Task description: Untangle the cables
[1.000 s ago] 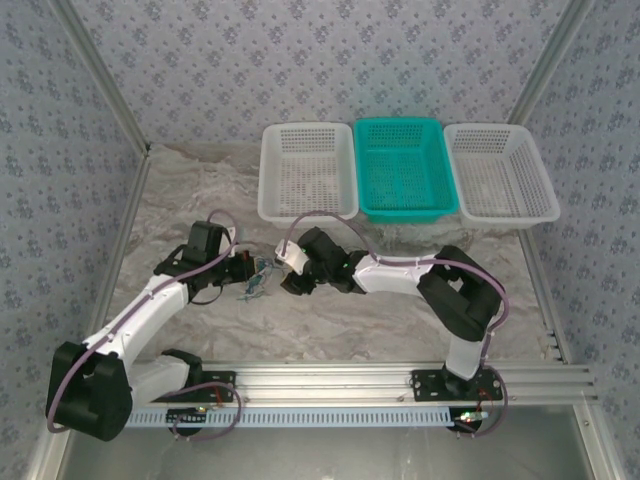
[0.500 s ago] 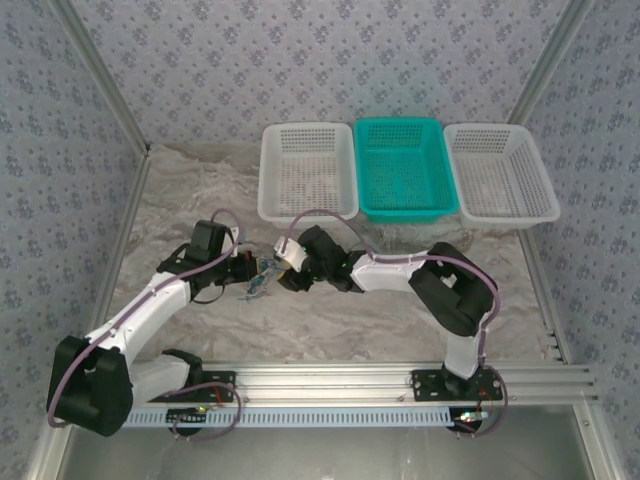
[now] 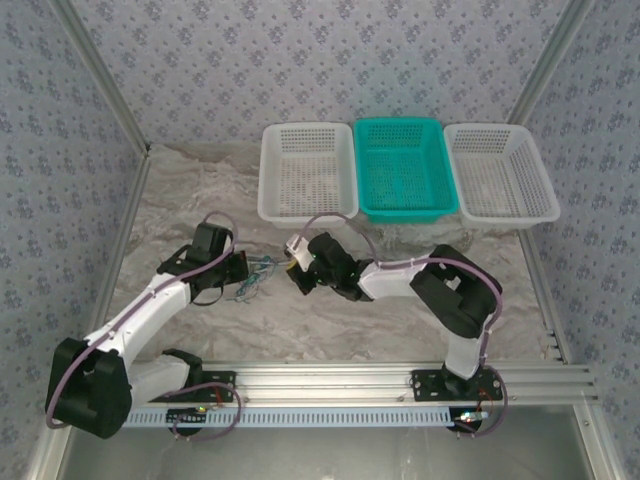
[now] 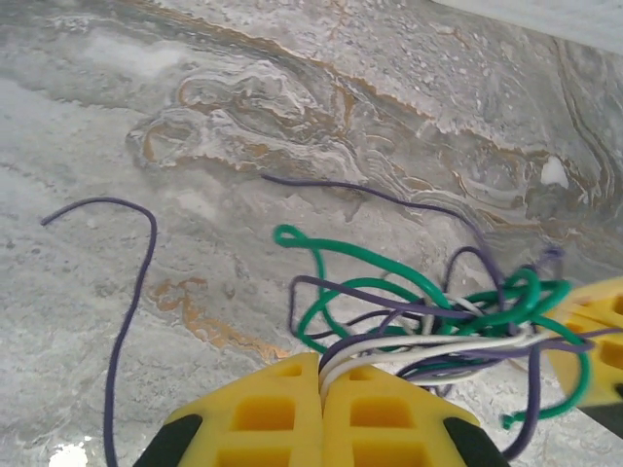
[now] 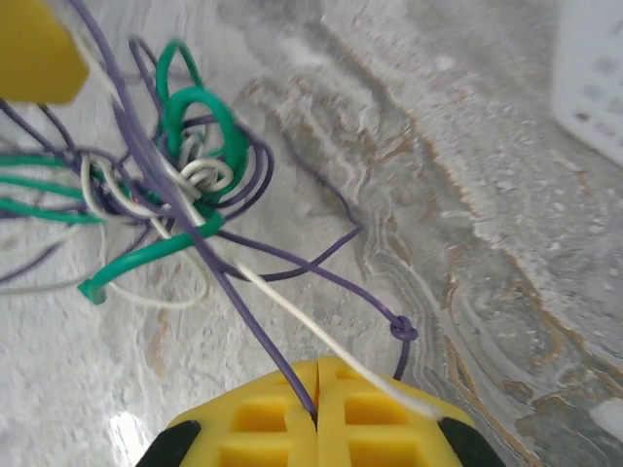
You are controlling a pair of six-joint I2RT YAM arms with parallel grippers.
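Next, my left gripper draws away from my right gripper and then releases the cable between its fingers, since the white cable (image 4: pixel 356 350) runs into the tangle (image 4: pixel 443 311).
The cables (image 3: pixel 257 276) are a small tangle of thin purple, green and white wires on the marbled table, between my two grippers. My left gripper (image 3: pixel 245 268) is on their left, my right gripper (image 3: pixel 289 264) on their right. In the left wrist view the left gripper (image 4: pixel 323 377) is shut on white and purple strands that run into the tangle (image 4: pixel 443 311). In the right wrist view the right gripper (image 5: pixel 315 377) is shut on a purple strand leading to the knot (image 5: pixel 190 170). A white strand lies across its right finger (image 5: pixel 389 413).
Two white baskets (image 3: pixel 308 172) (image 3: pixel 500 174) flank a teal basket (image 3: pixel 402 170) at the back of the table. An aluminium rail (image 3: pixel 350 381) runs along the near edge. A loose purple strand (image 4: pixel 125 292) trails off left of the tangle.
My right gripper has closed on a purple strand. The left gripper stayed shut, and the tangle is drawn out a little between the two.
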